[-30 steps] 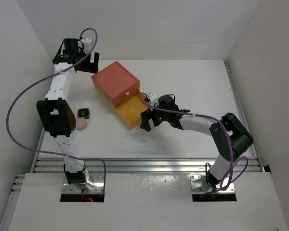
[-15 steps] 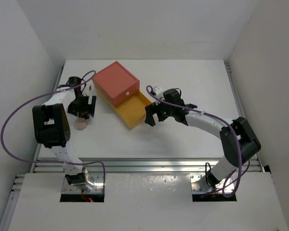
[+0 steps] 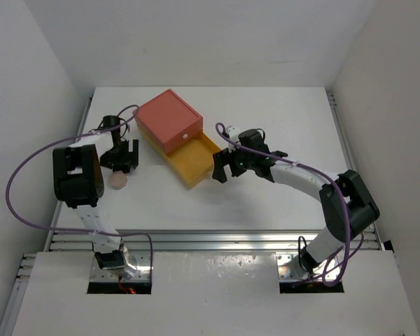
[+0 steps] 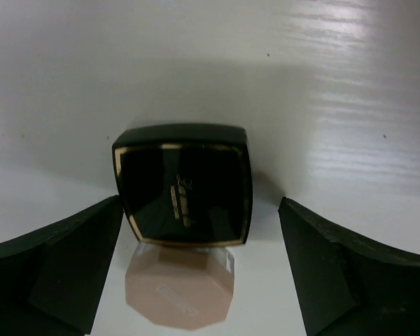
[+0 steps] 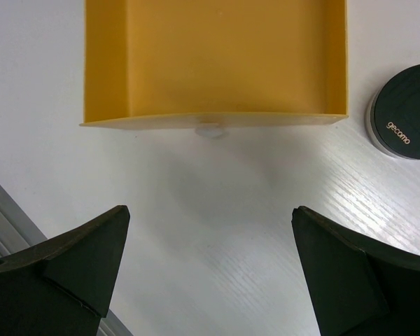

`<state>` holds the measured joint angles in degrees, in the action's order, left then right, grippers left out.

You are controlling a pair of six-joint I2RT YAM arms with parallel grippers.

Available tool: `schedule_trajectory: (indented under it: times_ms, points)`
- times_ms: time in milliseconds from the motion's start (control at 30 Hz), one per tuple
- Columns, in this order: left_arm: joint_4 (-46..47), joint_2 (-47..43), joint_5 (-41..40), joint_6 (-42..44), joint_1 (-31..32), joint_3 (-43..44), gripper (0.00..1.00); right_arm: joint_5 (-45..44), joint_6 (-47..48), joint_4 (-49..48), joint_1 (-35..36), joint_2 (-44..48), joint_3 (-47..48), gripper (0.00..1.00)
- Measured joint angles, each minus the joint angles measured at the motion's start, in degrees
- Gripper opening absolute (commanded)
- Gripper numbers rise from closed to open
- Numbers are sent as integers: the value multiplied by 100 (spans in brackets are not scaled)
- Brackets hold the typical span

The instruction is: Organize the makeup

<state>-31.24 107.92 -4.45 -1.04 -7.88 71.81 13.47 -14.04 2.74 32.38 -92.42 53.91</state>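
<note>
Below my right gripper and to its right in the wrist view lies the black round compact, so I will shift that way, turn and lower fingers around it.
The dark square case lies on the white table, and the faceted peach jar lies just in front of it. My left gripper is open, low over the case, with one finger on each side and not touching it. In the top view my left gripper hides the case, and the jar shows beside it. My right gripper is open and empty in front of the open yellow drawer. A black round compact lies by the drawer's right corner. No tubes are in view.
The coral-red box stands at the back centre, with its yellow drawer pulled out toward my right gripper. The drawer's inside shows nothing in it. White walls close in the table on three sides.
My left arm has swung from the back of the table down over the dark case. My right gripper has shifted slightly right and back along the drawer front.
</note>
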Motion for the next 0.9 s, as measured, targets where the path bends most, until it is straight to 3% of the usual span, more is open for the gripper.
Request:
schedule_trajectory:
  times_ms: [67, 200, 233, 333, 633, 900]
  points:
    - [120, 151, -9, -52, -2, 4, 100, -2, -9, 11, 0, 0, 0, 98]
    - [256, 199, 13, -107, -4, 46, 72, -4, -7, 44, 0, -11, 0, 92]
    - [278, 203, 31, -103, -4, 46, 57, -4, -9, 48, 0, -13, 0, 92]
    - [315, 195, 87, 0, -9, 35, 46, -4, -7, 55, 0, -15, 0, 91]
    - [-236, -378, 527, 514, -52, -81, 45, -44, -13, 57, -9, -15, 0, 91]
    - [-1040, -1182, 1401, 1458, 116, 1759, 45, -177, -162, 229, -492, -9, 59, 91]
